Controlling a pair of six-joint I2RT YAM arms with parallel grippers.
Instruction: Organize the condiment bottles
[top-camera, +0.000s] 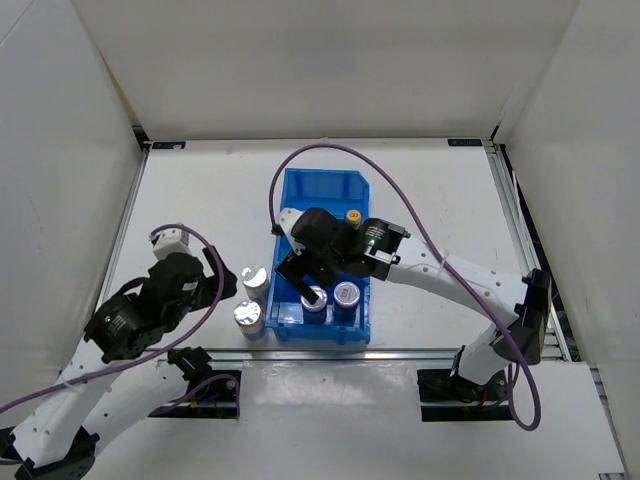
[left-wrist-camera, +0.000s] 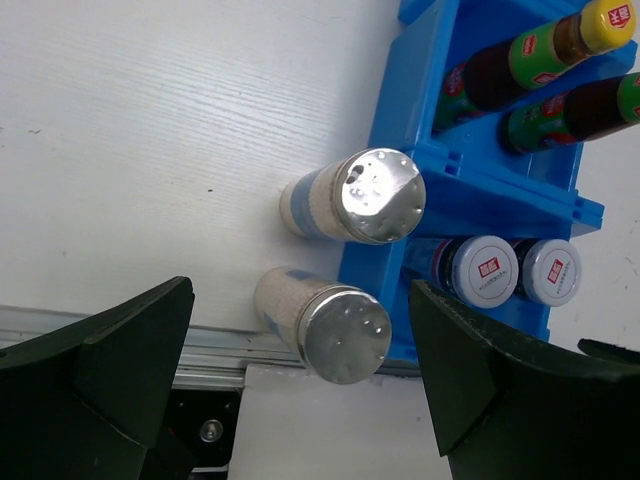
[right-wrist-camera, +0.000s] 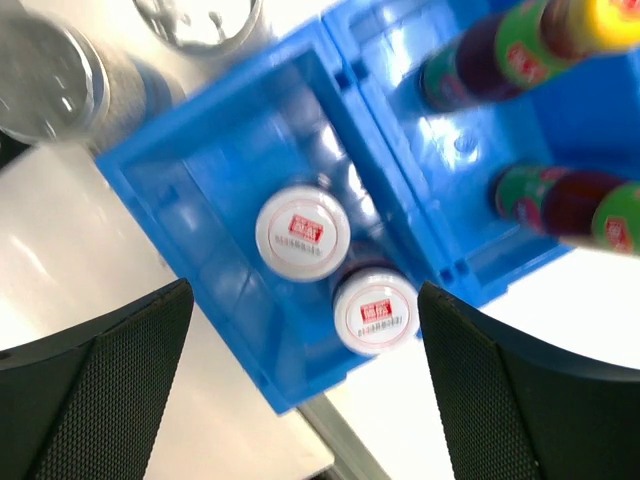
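The farther silver-capped shaker is below my left gripper, to its right in the top view, so I will go there and down around the shaker's cap.
Two plain silver-capped shakers (top-camera: 255, 278) (top-camera: 248, 316) stand on the table just left of the blue bin (top-camera: 320, 195). Two red-marked shakers (top-camera: 315, 298) (top-camera: 346, 294) stand in its near compartment. Two slim dark bottles with yellow caps (left-wrist-camera: 530, 55) (left-wrist-camera: 580, 105) stand in compartments farther back. My left gripper (top-camera: 218, 283) is open and empty, left of the plain shakers (left-wrist-camera: 378, 197) (left-wrist-camera: 345, 334). My right gripper (top-camera: 305, 275) is open and empty above the near compartment, over the red-marked tops (right-wrist-camera: 302, 232) (right-wrist-camera: 375, 311).
The bin's wall (left-wrist-camera: 400, 100) stands right beside the plain shakers. The table's front metal rail (top-camera: 400, 350) runs just in front of the bin's near end. White walls enclose the table on three sides.
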